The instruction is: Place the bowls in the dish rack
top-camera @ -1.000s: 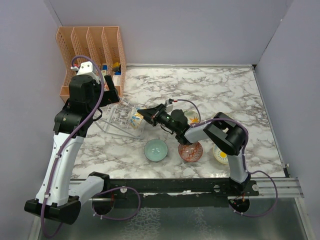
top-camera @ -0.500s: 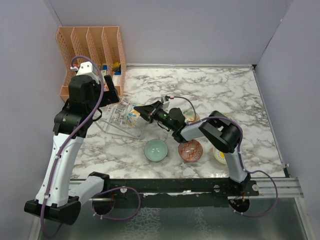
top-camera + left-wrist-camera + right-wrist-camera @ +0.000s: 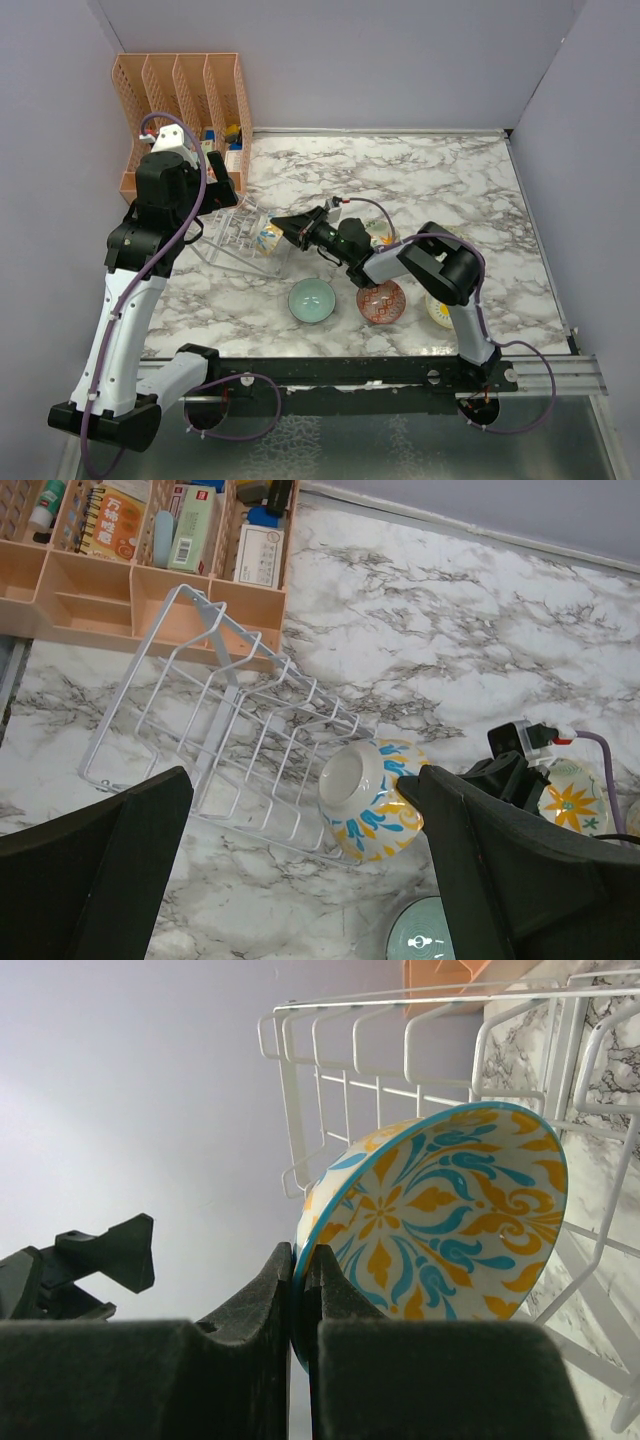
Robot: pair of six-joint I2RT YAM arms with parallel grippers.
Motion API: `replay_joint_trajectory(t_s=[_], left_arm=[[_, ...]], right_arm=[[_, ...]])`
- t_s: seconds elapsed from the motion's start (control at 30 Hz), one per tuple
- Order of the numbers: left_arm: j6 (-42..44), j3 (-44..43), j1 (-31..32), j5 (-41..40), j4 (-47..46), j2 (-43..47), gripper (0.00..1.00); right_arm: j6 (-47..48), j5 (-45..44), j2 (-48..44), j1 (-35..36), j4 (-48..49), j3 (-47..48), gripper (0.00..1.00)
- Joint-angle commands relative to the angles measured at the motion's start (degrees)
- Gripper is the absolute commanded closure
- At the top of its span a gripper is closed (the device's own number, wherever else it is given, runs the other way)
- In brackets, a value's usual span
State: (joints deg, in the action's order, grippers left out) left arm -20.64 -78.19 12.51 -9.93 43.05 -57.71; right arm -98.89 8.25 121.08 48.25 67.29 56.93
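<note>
The floral bowl is already turned on edge between the wires at the rack's end (image 3: pixel 270 246) (image 3: pixel 578 1150), so my right gripper should lower it there and let go of the bowl's rim.
My right gripper (image 3: pixel 287 228) is shut on the rim of the blue-and-orange floral bowl (image 3: pixel 267 239), holding it on edge at the right end of the wire dish rack (image 3: pixel 225 236). In the right wrist view the fingers (image 3: pixel 305 1290) pinch the bowl's rim (image 3: pixel 440 1210) among the rack's prongs (image 3: pixel 400 1060). The left wrist view shows that bowl (image 3: pixel 368 800) tilted against the rack (image 3: pixel 220 730). My left gripper (image 3: pixel 300 880) is open and empty above the rack. A teal bowl (image 3: pixel 312 300), a red-patterned bowl (image 3: pixel 381 303) and a yellow-centred bowl (image 3: pixel 440 308) sit on the table. A cream flowered bowl (image 3: pixel 570 802) lies behind the right arm.
The orange slotted organizer (image 3: pixel 185 95) with small boxes stands at the back left, right behind the rack. Grey walls close in the left, back and right. The marble table (image 3: pixel 450 190) stretches to the back right.
The right gripper has shifted the floral bowl slightly left into the rack's end, then a touch back. The left arm has not moved.
</note>
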Motion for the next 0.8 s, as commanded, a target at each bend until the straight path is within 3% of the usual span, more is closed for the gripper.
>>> replay_joint_trajectory(t_s=[0.0,0.2,0.33,0.37,0.4,0.43,0.47,0.5,0.77], left_arm=[[0.41,0.33,0.32,-0.70,-0.37,0.66,0.01],[0.41,0.34,0.41,-0.70,-0.43,0.54,0.01],[0.48,0.33,0.49,-0.77,-0.45,0.67,0.01],[0.44,0.36,0.49,-0.79,-0.49,0.70,0.01],[0.46,0.33,0.49,-0.79,-0.45,0.69,0.01],[0.49,0.33,0.49,-0.79,-0.45,0.82,0.01],[0.52,0.32,0.49,-0.79,-0.50,0.82,0.01],[0.43,0.32,0.49,-0.79,-0.49,0.84,0.01],[0.40,0.32,0.58,-0.82,-0.58,1.26,0.01]], right_arm=[[-2.48,3.31,2.44,0.00,5.43,2.26,0.98],[-2.83,5.10,4.72,0.00,5.84,4.12,0.98],[-2.52,5.33,3.86,-0.10,3.93,2.95,0.91],[-2.53,5.36,3.63,-0.09,3.83,2.67,0.67],[-2.53,5.49,3.50,-0.09,3.83,2.44,0.60],[-2.53,5.61,3.39,-0.09,4.05,2.28,0.45],[-2.38,5.74,3.35,-0.12,4.41,2.23,0.20],[-2.28,6.09,3.13,-0.09,4.38,2.37,0.02],[2.72,5.36,-4.28,-0.09,-6.97,1.52,0.01]])
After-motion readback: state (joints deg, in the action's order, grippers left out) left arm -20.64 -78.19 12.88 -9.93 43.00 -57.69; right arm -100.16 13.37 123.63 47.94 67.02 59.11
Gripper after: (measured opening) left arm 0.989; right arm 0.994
